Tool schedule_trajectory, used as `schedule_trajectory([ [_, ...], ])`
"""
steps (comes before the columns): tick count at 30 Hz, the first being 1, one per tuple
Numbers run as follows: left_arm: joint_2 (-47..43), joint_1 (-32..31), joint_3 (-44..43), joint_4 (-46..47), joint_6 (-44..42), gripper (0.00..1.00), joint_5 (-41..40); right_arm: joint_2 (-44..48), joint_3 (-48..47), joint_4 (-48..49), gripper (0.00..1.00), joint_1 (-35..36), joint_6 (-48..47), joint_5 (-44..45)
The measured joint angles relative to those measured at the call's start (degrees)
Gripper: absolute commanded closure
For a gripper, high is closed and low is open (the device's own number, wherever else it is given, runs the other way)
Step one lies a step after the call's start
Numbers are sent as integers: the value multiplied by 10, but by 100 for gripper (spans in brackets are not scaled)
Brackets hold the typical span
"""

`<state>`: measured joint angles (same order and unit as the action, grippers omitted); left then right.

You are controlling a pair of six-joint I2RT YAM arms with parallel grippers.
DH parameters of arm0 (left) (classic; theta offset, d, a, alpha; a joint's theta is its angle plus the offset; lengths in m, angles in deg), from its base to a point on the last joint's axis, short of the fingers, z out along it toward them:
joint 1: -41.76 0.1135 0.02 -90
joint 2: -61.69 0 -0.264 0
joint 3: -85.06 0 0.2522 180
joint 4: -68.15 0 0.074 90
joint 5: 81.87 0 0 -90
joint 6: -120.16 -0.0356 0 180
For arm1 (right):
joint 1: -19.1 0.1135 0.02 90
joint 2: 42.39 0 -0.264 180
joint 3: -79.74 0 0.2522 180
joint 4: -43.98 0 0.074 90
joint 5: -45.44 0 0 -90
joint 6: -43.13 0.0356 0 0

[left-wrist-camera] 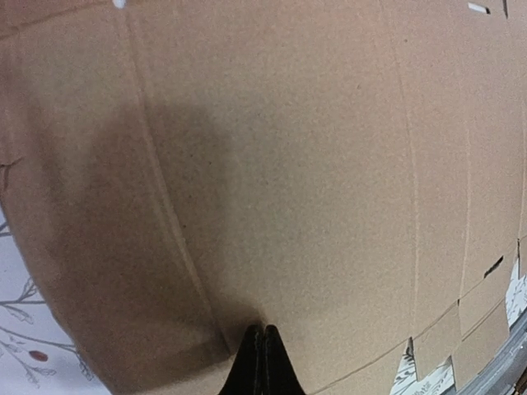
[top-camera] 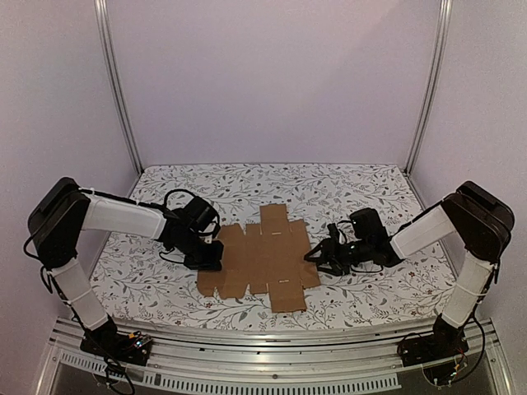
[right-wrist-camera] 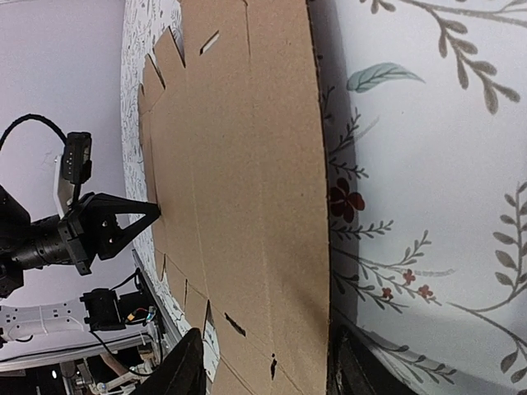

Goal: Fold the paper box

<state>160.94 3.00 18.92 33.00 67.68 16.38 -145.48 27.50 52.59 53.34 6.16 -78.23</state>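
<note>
Next, my right gripper closes its open fingers across the raised edge (top-camera: 314, 264) (right-wrist-camera: 328, 350), since it lies between them, close beside the finger over the cloth.
The paper box (top-camera: 262, 259) is a flat brown die-cut cardboard sheet with flaps and slots, lying in the middle of the table. My left gripper (top-camera: 212, 257) is shut, and its tips (left-wrist-camera: 265, 331) press down on the left part of the sheet (left-wrist-camera: 313, 164). My right gripper (top-camera: 317, 253) is open at the sheet's right edge. In the right wrist view one finger (right-wrist-camera: 185, 370) is over the cardboard (right-wrist-camera: 239, 181) and the other (right-wrist-camera: 356, 372) is beside the edge on the cloth. That edge looks slightly lifted. The left gripper also shows in the right wrist view (right-wrist-camera: 148, 216).
The table has a white floral cloth (top-camera: 346, 193). Aluminium posts (top-camera: 119, 90) (top-camera: 428, 86) stand at the back corners before white walls. A metal rail (top-camera: 272, 362) with both arm bases runs along the near edge.
</note>
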Motion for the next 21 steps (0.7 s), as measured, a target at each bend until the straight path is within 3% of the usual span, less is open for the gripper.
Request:
schedule_trajectory([
  [10, 13, -7, -7, 19, 0, 100, 1, -16, 37, 103, 54, 3, 48, -16],
  [21, 15, -10, -8, 26, 0, 100, 1, -42, 63, 198, 72, 4, 111, -31],
])
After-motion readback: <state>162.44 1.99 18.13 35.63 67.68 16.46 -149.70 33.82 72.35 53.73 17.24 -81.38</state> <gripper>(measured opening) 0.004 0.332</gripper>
